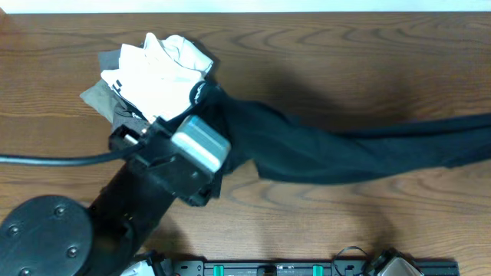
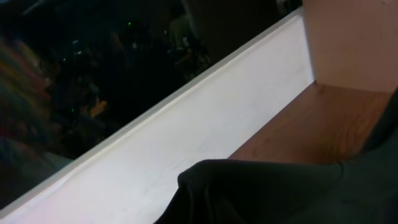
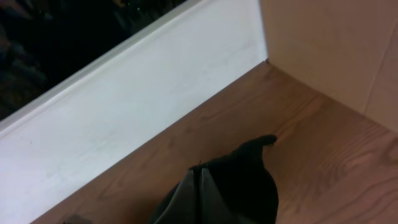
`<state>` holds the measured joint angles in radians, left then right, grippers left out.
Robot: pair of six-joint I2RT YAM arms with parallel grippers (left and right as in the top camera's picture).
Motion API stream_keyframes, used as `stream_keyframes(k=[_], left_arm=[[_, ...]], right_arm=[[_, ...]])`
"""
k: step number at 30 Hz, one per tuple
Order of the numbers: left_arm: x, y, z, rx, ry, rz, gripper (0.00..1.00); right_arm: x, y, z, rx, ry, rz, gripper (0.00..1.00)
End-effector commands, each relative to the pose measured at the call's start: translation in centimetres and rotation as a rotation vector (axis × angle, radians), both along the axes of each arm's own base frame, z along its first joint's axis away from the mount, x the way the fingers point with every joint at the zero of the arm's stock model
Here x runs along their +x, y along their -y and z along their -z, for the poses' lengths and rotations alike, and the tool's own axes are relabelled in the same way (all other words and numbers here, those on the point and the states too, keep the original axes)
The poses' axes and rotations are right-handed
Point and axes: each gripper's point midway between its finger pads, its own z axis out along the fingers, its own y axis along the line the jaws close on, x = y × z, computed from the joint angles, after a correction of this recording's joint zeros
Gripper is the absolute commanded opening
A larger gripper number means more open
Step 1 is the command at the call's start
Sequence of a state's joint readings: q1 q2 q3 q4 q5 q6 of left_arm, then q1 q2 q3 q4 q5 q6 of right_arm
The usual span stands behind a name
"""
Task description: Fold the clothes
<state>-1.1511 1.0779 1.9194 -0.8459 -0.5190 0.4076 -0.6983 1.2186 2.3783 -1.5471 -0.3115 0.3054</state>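
Note:
The shirt is still hanging, so my right gripper will next move down and outward to let go of the black fold (image 3: 245, 180) on the bare wood, which is below and outward of it.
The black T-shirt (image 1: 330, 149) hangs stretched in a long band across the table, from the left arm to the right edge of the overhead view, with its shadow on the wood. My left gripper (image 1: 201, 93) holds its left end. In the left wrist view black ribbed cloth (image 2: 273, 193) covers the fingers. My right gripper (image 3: 199, 173) is shut on a black fold (image 3: 245, 180) above the table and is outside the overhead view. A pile of white and grey garments (image 1: 157, 73) lies at the back left, beside the left gripper.
The left arm's round joint (image 1: 46, 238) and its cable (image 1: 46, 160) are at the front left. A black rail (image 1: 307, 268) runs along the front edge. A white board (image 3: 124, 112) borders the table's far edge, and a pale wall (image 3: 336, 43) meets it at the corner.

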Motion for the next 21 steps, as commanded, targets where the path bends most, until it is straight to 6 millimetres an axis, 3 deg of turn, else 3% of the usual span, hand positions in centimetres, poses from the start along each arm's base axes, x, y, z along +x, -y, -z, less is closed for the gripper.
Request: stream_keyframes(k=[1,7,11,14,21], left_arm=[[0.4,-0.4,-0.4,0.017,0.021,-0.041,0.06],[3.3,0.2,1.2,0.110,0.005,-0.177,0.06],[7.7,0.9,3.9,0.139,-0.078,-0.308,0.06],[12.2,2.2,7.5,0.130,-0.209,-0.306,0.06],[24.0,4.8,19.4,0.096,-0.548,-0.203,0.06]], right_arm=[[-0.7,0.8,-0.2,-0.034,-0.012,0.055,0.01],[1.1,2.8,1.8,0.023,-0.094,0.068,0.01],[3.7,4.3,4.5,0.078,-0.202,0.026,0.01],[6.5,5.3,6.9,0.117,-0.285,-0.034,0.02],[14.5,7.9,14.2,0.214,-0.475,-0.152,0.08]])
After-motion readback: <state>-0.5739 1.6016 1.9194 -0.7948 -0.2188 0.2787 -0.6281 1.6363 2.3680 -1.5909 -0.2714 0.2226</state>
